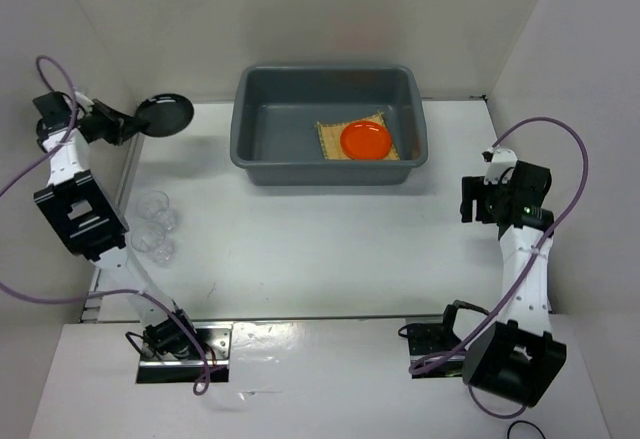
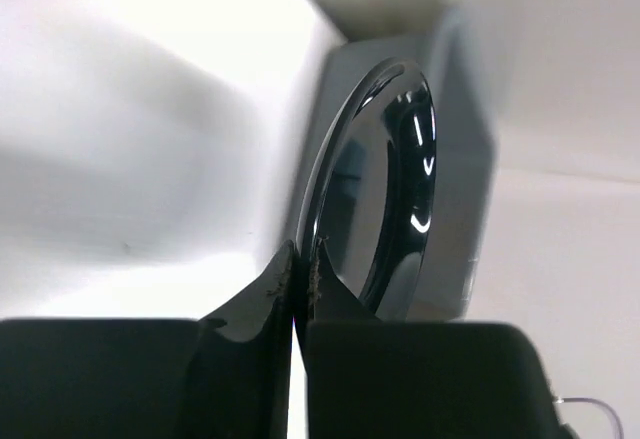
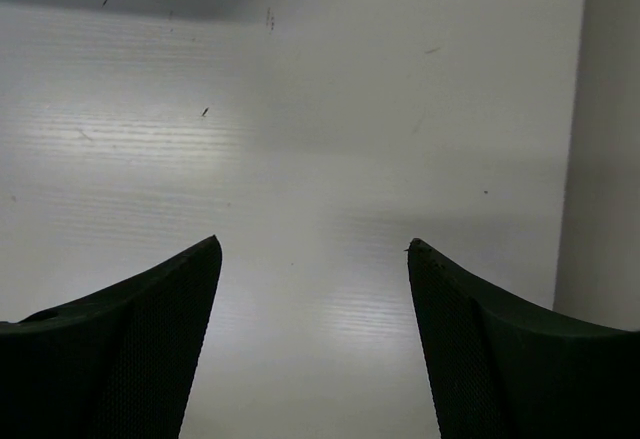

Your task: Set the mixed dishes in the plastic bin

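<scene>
I will carry the black plate [image 1: 168, 114] over the orange plate [image 1: 366, 140], lower it and release it, because the orange plate is below my left gripper and to its right in the top view.
The grey plastic bin [image 1: 262, 155] stands at the back middle of the table. Inside it the tan woven mat [image 1: 328, 138] lies flat with the orange plate [image 1: 366, 140] on top. My left gripper [image 1: 133, 125] is shut on the rim of the black plate [image 1: 168, 114] and holds it off the table at the far left, left of the bin. In the left wrist view the black plate [image 2: 385, 209] stands on edge between my fingers [image 2: 272, 289], with the bin [image 2: 462, 149] behind it. Two clear glasses [image 1: 155, 225] stand near the left wall. My right gripper [image 3: 314, 249] is open and empty above bare table.
White walls enclose the table on the left, back and right. The left arm runs along the left wall beside the glasses. The right arm [image 1: 520, 249] stands at the right side, away from the bin.
</scene>
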`<state>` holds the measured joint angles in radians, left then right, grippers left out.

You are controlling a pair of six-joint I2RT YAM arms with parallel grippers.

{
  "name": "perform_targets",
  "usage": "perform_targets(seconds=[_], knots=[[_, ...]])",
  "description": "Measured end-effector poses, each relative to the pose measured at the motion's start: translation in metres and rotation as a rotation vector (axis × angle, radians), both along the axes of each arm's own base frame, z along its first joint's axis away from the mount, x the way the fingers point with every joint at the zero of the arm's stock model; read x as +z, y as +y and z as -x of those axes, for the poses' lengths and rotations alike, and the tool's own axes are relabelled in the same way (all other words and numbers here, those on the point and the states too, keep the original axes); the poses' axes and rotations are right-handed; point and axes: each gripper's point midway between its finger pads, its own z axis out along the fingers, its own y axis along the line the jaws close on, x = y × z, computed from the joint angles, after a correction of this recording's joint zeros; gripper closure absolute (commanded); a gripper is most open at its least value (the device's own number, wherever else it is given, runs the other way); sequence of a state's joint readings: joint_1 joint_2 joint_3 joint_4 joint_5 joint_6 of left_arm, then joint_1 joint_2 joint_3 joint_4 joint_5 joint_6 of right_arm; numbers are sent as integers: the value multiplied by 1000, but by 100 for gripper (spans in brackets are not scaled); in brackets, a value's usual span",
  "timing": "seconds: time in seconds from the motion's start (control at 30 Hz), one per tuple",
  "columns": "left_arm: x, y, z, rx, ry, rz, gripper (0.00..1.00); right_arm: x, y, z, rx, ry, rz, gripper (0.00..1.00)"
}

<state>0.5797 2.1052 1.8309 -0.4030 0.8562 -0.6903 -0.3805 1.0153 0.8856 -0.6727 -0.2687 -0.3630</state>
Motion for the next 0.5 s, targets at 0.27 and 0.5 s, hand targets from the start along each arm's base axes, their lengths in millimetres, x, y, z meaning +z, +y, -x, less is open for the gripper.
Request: perform_targets(seconds=[0.27,0.5], knots=[[49,-47,18,-15,-107,113,100,2,-19,11,-90,-81,131,11],[85,-128,24,-212,-199,169,100,3,-17,19,-73,-82,257,9]])
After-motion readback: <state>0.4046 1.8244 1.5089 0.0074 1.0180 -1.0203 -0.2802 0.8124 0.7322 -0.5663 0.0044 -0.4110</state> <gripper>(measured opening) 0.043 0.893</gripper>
